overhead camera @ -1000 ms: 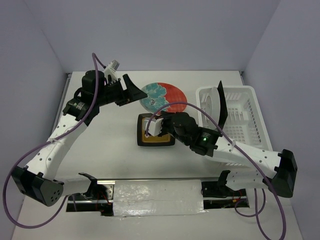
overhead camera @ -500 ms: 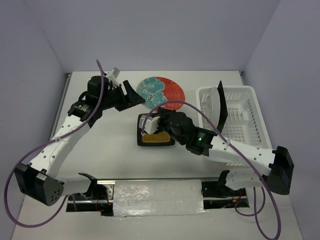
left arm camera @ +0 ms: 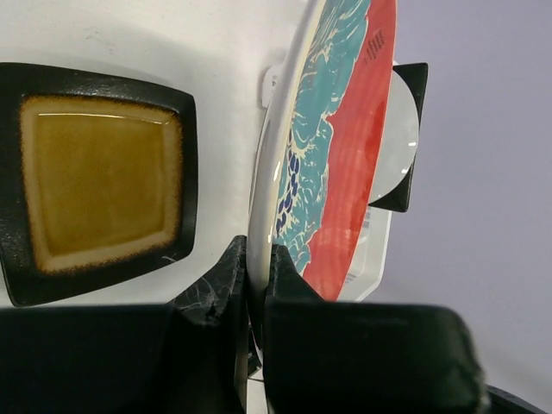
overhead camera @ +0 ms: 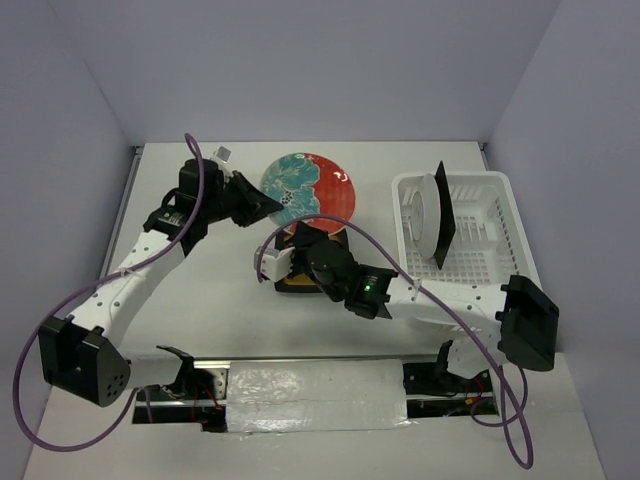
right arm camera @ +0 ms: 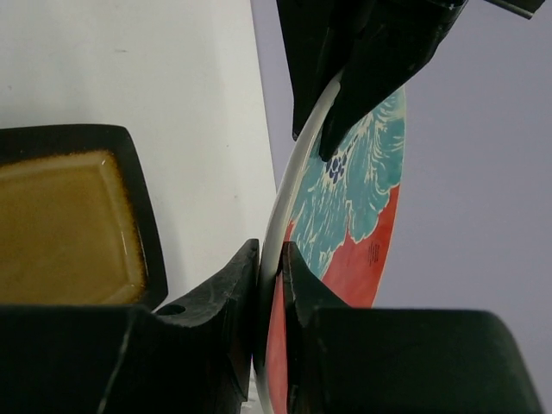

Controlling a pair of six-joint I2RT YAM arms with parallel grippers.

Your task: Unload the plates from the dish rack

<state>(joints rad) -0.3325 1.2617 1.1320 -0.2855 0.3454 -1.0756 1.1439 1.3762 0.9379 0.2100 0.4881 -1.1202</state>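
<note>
I will move my left gripper to the left in the top view and down to release the round plate on the bare tabletop, because the square plate is underneath.
A round red-rimmed plate (overhead camera: 310, 185) with a teal floral pattern hangs tilted above the table's middle, held from two sides. My left gripper (overhead camera: 263, 205) is shut on its left rim (left arm camera: 259, 259). My right gripper (overhead camera: 302, 234) is shut on its near rim (right arm camera: 272, 267). Below it, an amber-centred square plate (overhead camera: 300, 280) lies flat on the table, partly hidden by my right arm. The white dish rack (overhead camera: 500, 182) stands at the right. In it a pale round plate (overhead camera: 424, 212) and a black-rimmed square plate (overhead camera: 444, 215) stand on edge.
The right arm stretches from its base across the table in front of the rack. A purple cable (overhead camera: 400, 262) loops over it. Grey walls close in the table at the back and sides.
My left gripper has moved in and shut on the round plate's left rim. The right arm has carried the plate a little to the left, above the amber plate.
</note>
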